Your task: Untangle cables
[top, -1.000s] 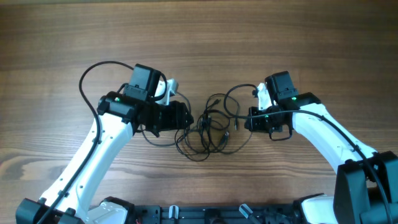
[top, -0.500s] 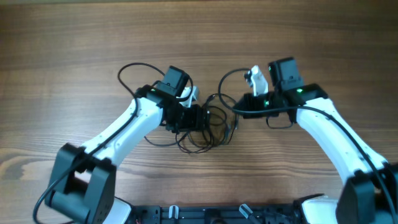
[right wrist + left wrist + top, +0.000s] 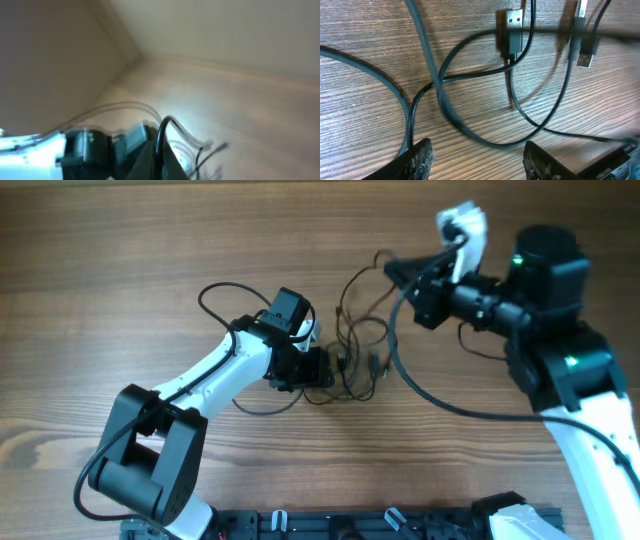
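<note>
My right gripper draws the still-tangled cable to its right in the overhead view next, then lowers and releases it, since bare wood lies below there.
The thin black cables (image 3: 352, 358) lie in a loose tangle at the table's middle, with strands stretched up to the right. My left gripper (image 3: 322, 370) sits low at the tangle's left side. In the left wrist view it is open (image 3: 477, 159), with a cable loop (image 3: 485, 137) on the wood just ahead of the fingertips and two USB plugs (image 3: 510, 27) beyond. My right gripper (image 3: 397, 272) is raised and shut on a black cable (image 3: 161, 135), which rises out of the closed fingers (image 3: 160, 162). That view is blurred.
The wooden table (image 3: 120, 240) runs all round. A thicker black wire of the right arm (image 3: 430, 398) hangs in a loop right of the tangle. The left arm's own wire (image 3: 215, 292) arcs behind it. The robot base (image 3: 330, 525) lies along the front edge.
My right gripper has lifted up and back with a cable, drawing strands out of the tangle. My left gripper came down low at the tangle's left side.
</note>
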You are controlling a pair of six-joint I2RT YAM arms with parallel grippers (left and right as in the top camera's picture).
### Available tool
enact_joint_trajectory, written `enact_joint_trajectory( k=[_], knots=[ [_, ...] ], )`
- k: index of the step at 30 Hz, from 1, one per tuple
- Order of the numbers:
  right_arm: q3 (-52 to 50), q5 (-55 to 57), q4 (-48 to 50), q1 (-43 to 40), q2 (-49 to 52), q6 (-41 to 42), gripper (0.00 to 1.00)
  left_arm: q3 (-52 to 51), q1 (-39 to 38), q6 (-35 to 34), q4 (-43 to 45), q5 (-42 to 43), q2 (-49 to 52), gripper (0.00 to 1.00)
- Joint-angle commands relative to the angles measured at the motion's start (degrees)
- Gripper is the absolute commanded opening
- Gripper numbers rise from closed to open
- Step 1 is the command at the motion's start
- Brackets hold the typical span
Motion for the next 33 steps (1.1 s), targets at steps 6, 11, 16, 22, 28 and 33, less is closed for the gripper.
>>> enact_joint_trajectory(
  k=[6,11,16,22,28,33],
  knots=[
    [1.73,17.62,11.37,-8.83,-6.12,6.64,0.04,-0.37,-0.15,-0.17,-1.92,-0.98,0.59,0.6],
    [1.73,34.16,4.31,-18.67,-6.16,11.89,0.04,-0.37,-0.15,-0.15,-2.97,-1.2,0.59,0.6],
    [1.68,46.69,-8.79,-26.95,-5.27,12.31,0.04,-0.37,-0.15,-0.15,-3.06,-1.22,0.59,0.6],
    [1.66,57.18,-18.45,-32.92,-1.68,10.91,0.04,-0.37,-0.15,-0.15,-3.13,-2.69,0.59,0.59],
    [1.68,64.17,-20.57,-38.07,3.48,10.88,0.04,-0.37,-0.09,-0.17,-5.07,-6.03,0.59,0.56],
    [1.66,58.38,-23.12,-42.05,7.32,10.91,0.05,-0.35,1.49,-0.17,-5.64,-8.24,0.59,0.55]
  ],
)
